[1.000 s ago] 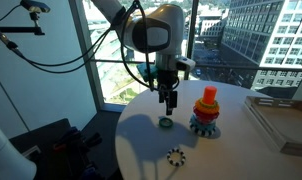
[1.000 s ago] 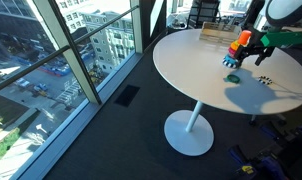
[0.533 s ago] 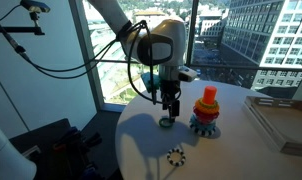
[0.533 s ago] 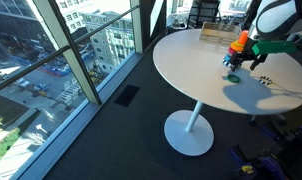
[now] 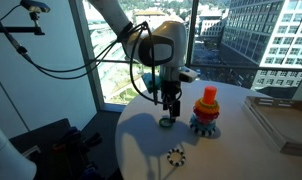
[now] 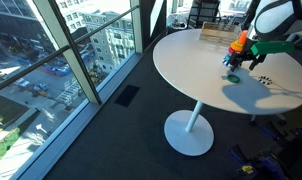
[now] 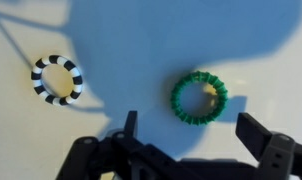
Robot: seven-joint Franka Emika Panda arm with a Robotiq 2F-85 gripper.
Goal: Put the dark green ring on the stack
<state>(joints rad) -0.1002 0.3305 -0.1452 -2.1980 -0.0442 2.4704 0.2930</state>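
My gripper isn't around the ring's rim yet. It should first go down while shifting toward the right in the wrist view, so that its fingers end up on both sides of the rim.
The dark green ring lies flat on the white round table; it also shows in both exterior views. My gripper is open and hangs just above the ring, a finger to either side and a little off its centre; it holds nothing. In an exterior view the gripper points straight down over the ring. The stack, red and orange on top over a blue scalloped base, stands close beside the ring and shows in the other exterior view too.
A striped black-and-white ring lies on the table near the front edge. A flat pale box sits at the table's far side. Large windows stand behind the table.
The gripper has come down closer to the dark green ring since a second ago; in the last half second it has hardly moved. The ring and stack have not moved.
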